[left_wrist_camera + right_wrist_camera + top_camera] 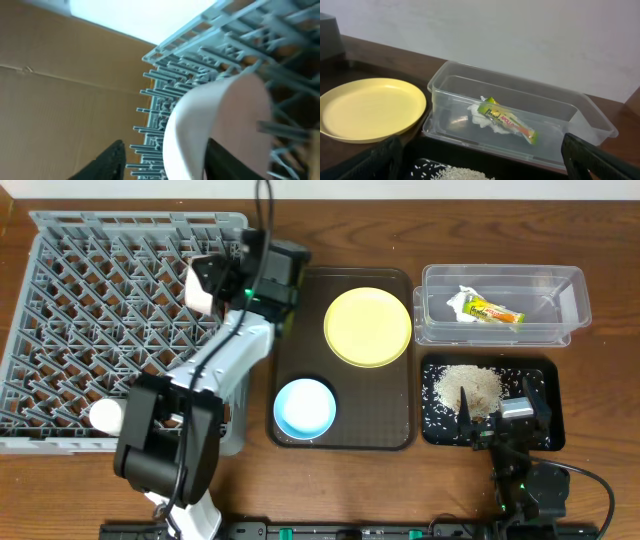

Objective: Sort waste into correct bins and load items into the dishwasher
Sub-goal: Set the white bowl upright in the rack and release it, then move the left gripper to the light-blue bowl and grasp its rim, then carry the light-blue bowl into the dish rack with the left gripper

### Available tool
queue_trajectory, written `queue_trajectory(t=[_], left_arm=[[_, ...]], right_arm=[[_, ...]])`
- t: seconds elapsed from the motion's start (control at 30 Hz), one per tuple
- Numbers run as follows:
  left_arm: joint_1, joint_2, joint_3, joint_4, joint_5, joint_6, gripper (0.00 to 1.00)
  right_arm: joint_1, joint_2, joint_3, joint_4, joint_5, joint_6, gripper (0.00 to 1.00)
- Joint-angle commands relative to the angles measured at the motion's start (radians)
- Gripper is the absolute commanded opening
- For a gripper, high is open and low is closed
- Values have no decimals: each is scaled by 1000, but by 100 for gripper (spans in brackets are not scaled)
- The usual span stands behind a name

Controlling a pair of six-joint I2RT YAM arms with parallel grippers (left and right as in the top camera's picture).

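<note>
My left gripper will next move off the white bowl, back and down to the blue rim by the rack, with the light blue bowl still outside the rack [90, 270].
My left gripper [222, 277] reaches over the grey dish rack [90, 270] at its far right. Its fingers [165, 155] are apart around the rim of a tilted white bowl [201, 283]. In the left wrist view the bowl [225, 115] touches the right finger, and a gap shows at the left finger. A white cup [105, 415] sits at the rack's front left. The yellow plate [368, 327] and light blue bowl [305, 407] rest on the brown tray. The wrapper [495, 313] and the white paper [461, 302] lie in the clear tub [565, 290]. My right gripper [497, 423] is open and empty over the black tray [545, 375]. The chopsticks are out of view.
The brown serving tray [392, 435] lies between the rack and the bins. A heap of rice-like grains [470, 388] covers part of the black tray. The right wrist view shows the plate [367, 107], the tub [580, 107] with the wrapper [510, 120], and a wall behind.
</note>
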Motion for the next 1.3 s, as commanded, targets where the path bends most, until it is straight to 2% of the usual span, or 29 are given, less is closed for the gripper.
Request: queue_trajectory(t=[0.0, 0.2, 0.37, 0.47, 0.6, 0.67, 0.8, 1.13, 1.27], left_arm=[[-53, -25, 7, -61, 14, -143, 53], [-96, -121, 7, -296, 429, -457, 53], [-103, -294, 7, -430, 923, -574, 53], [-103, -376, 7, -533, 1061, -652, 54], [-101, -416, 4, -740, 1097, -743, 55], [-102, -404, -24, -792, 1126, -765, 54], [-102, -367, -109, -785, 1220, -764, 53], [-97, -227, -239, -729, 1140, -839, 50], [-97, -149, -241, -655, 1249, -822, 42]], right_arm=[[-10, -6, -2, -3, -4, -6, 99], [-10, -6, -2, -3, -4, -6, 99], [-10, -6, -2, -3, -4, -6, 99], [-10, -6, -2, -3, -4, -6, 99], [-10, -6, -2, -3, -4, -6, 99], [-10, -6, -2, -3, -4, -6, 99], [-10, -6, -2, -3, -4, -7, 99], [-10, -6, -2, -3, -4, -7, 99], [-10, -6, -2, -4, -4, -7, 99]])
